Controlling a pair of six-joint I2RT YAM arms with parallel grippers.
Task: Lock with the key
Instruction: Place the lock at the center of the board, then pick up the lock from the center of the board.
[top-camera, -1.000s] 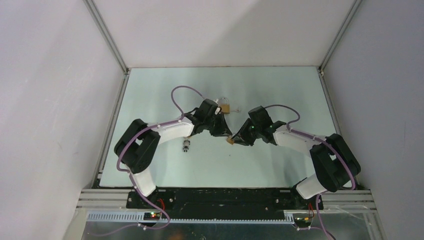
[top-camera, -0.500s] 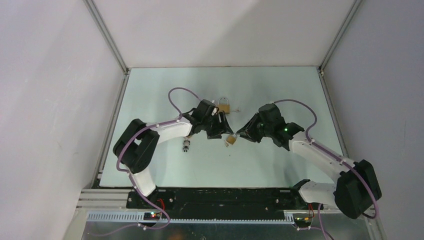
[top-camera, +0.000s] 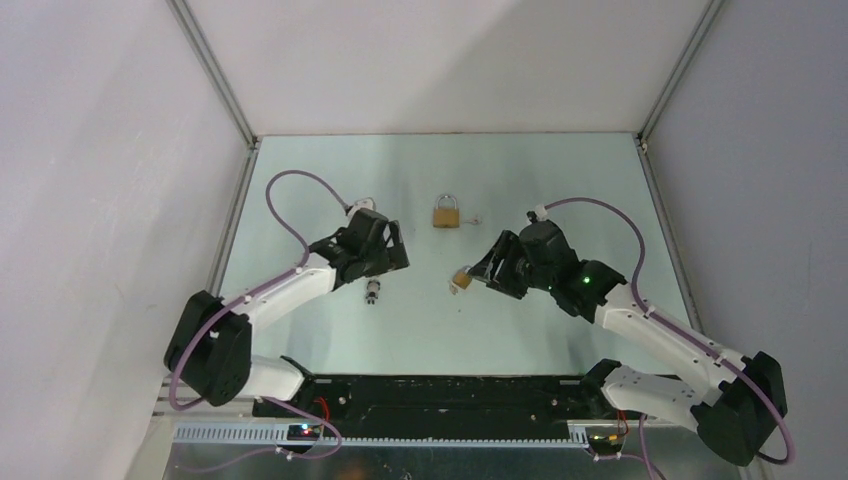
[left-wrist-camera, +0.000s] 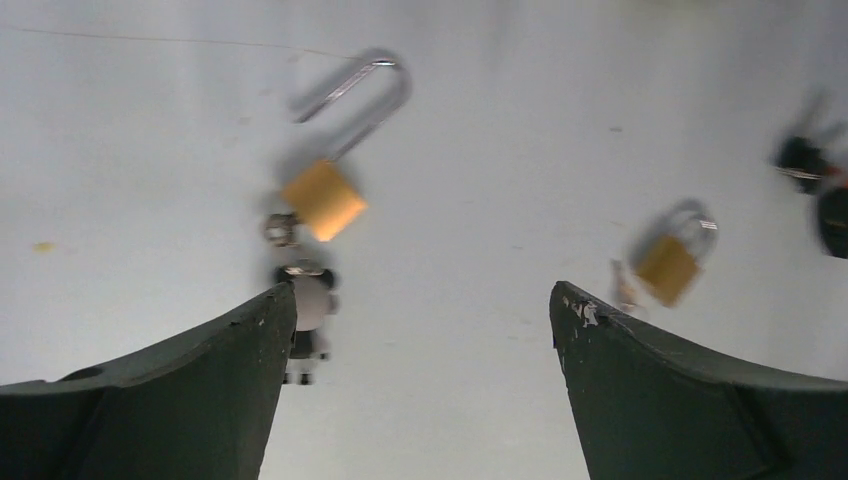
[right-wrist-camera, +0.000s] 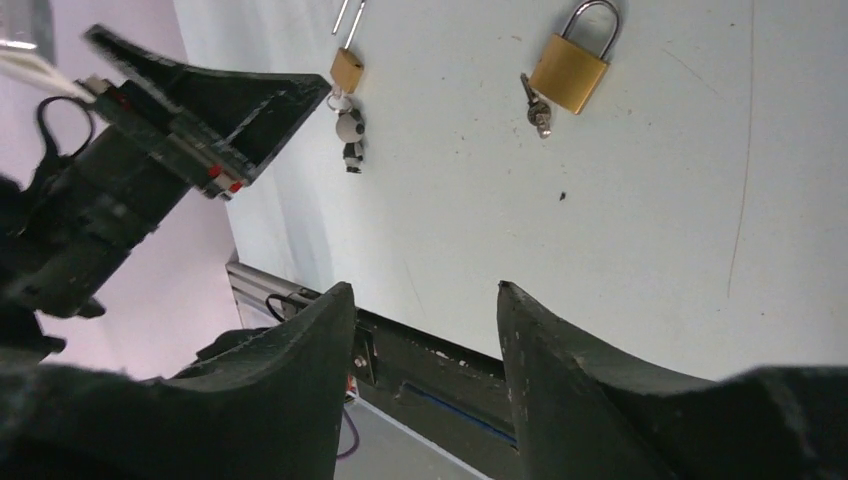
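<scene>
The padlock's shackle is open with one leg free, so the robot's left gripper will next turn as it moves down onto the brass body of the long-shackled padlock.
A small brass padlock lies on the pale table between my two grippers. In the right wrist view this padlock has its shackle up, and a key lies against its lower end; whether the key sits in the keyhole I cannot tell. My left gripper is off to the left of it, jaws wide open and empty. The padlock shows blurred at the right of the left wrist view. My right gripper hangs just right of the lock, open and empty.
A second brass padlock lies at the far centre. A long-shackled padlock with a small keychain figure lies by my left gripper. The black base rail runs along the near edge. Enclosure walls stand on three sides.
Both grippers let go of the small padlock and opened. The left arm drew back to the left and the right arm pulled away to the right, leaving the padlock on the table.
</scene>
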